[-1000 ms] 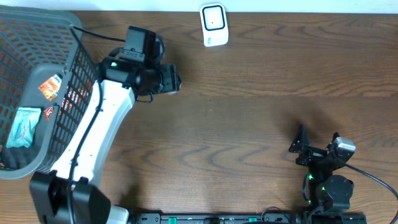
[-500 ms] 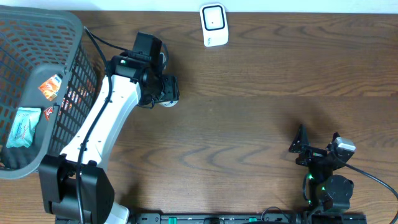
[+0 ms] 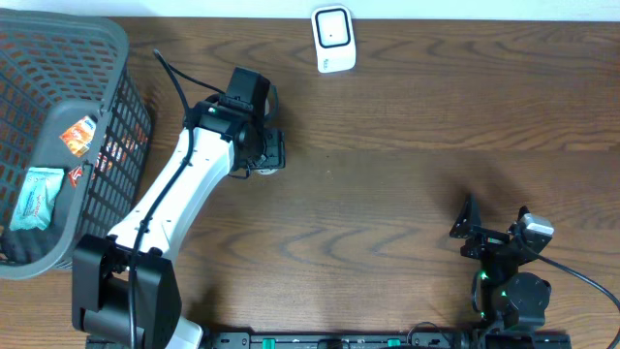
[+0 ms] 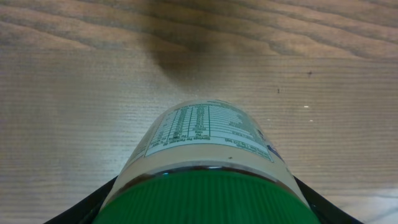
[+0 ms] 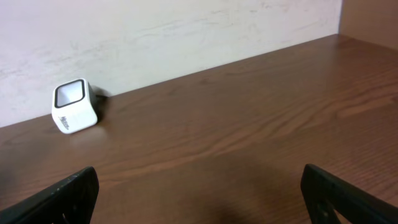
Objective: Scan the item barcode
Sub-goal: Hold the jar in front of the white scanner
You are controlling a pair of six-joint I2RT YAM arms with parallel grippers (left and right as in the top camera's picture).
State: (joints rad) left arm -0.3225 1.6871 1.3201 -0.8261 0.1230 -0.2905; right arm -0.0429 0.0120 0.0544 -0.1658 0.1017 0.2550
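My left gripper should go down to let go of the item on the bare tabletop below it, because the held jar (image 3: 262,171) is still hanging above the wood.
The item is a pale jar (image 4: 208,134) with a green ribbed lid (image 4: 208,196) and a printed label facing up. It sits between the black fingers (image 4: 84,206) of my left gripper (image 4: 208,202), which is shut on it just above the wooden table. Seen from overhead, the left gripper (image 3: 268,151) hangs left of centre, below and to the left of the white barcode scanner (image 3: 332,39). Only a pale sliver of the jar (image 3: 262,171) shows there. My right gripper (image 3: 494,223) rests open at the front right, holding nothing. The scanner (image 5: 74,106) stands by the back wall.
A grey mesh basket (image 3: 118,37) at the far left holds several packets, among them a light blue one (image 3: 35,197) and an orange one (image 3: 79,136). A black cable runs from the left arm's wrist over the table.
My left arm has lowered the jar towards the table, moving only a little sideways. The right arm has not moved.
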